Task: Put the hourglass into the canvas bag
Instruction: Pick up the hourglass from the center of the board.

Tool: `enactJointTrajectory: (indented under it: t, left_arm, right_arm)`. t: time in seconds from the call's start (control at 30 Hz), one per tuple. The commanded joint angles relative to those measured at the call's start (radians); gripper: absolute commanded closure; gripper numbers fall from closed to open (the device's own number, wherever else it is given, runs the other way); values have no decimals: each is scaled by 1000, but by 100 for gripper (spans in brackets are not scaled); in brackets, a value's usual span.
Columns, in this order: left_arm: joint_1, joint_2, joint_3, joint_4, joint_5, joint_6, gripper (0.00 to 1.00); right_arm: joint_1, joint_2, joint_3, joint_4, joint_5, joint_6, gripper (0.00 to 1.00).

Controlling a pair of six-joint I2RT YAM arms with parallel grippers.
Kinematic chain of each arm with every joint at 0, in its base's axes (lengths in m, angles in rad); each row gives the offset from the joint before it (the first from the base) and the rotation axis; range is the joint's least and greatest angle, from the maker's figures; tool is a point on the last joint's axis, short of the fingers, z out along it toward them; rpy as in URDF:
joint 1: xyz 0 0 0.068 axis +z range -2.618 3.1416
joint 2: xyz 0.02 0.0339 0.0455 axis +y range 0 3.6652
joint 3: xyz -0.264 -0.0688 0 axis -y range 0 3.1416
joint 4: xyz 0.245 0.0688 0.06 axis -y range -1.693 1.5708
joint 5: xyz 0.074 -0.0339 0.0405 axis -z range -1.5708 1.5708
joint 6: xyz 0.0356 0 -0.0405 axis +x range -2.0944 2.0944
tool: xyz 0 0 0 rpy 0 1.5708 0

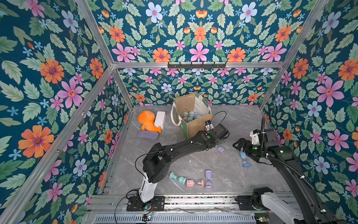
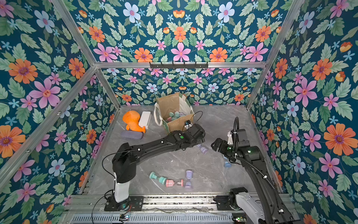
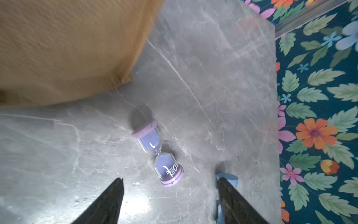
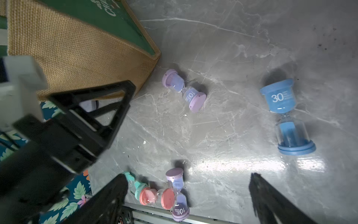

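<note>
The robot's left gripper needs to turn in line and come down to close around the labelled bulb (image 1: 221, 149) (image 3: 167, 166), since the purple hourglass lies slantwise below the open fingers.
The canvas bag (image 1: 193, 124) (image 2: 177, 123) stands open at the back of the table, with several hourglasses (image 1: 190, 116) inside. A purple hourglass (image 1: 220, 149) (image 3: 157, 153) lies on the table beside the bag's corner (image 3: 124, 79). My left gripper (image 3: 170, 178) is open above it, with nothing between the fingertips. My right gripper (image 1: 240, 144) (image 4: 187, 179) is open and empty, above the table near a blue hourglass (image 1: 244, 160) (image 4: 284, 116) that lies on its side. Teal (image 1: 177, 177), pink (image 1: 194, 182) and purple (image 1: 208, 179) hourglasses lie near the front edge.
An orange plush toy (image 1: 148, 120), a white box (image 1: 159, 119) and a grey-purple case (image 1: 147, 135) sit left of the bag. Floral walls close in the table on three sides. A metal rail (image 1: 193, 199) with both arm bases runs along the front.
</note>
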Motion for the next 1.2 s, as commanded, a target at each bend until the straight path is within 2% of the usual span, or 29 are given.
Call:
enactJointTrajectory:
  t: [0.0,0.17,0.37,0.77,1.17]
  left_arm:
    - [-6,68,49,-22,35,-76,22]
    - [-33,186,165,-127,14,-121,22]
    - [-61,235,190,-176,-32,-174,22]
    - [-82,324,243,-221,-27,-176,25]
    - [-97,249,100,-211,-51,-175,38]
  right_arm:
    - [-39,22,-15,24,-61,-24,1]
    - [-55,41,-28,63,-61,-35,1]
    - [-119,68,-55,120,-123,-34,1]
    - [-152,93,-56,131,-121,-58,1]
    - [-155,86,-76,136,-130,-56,1]
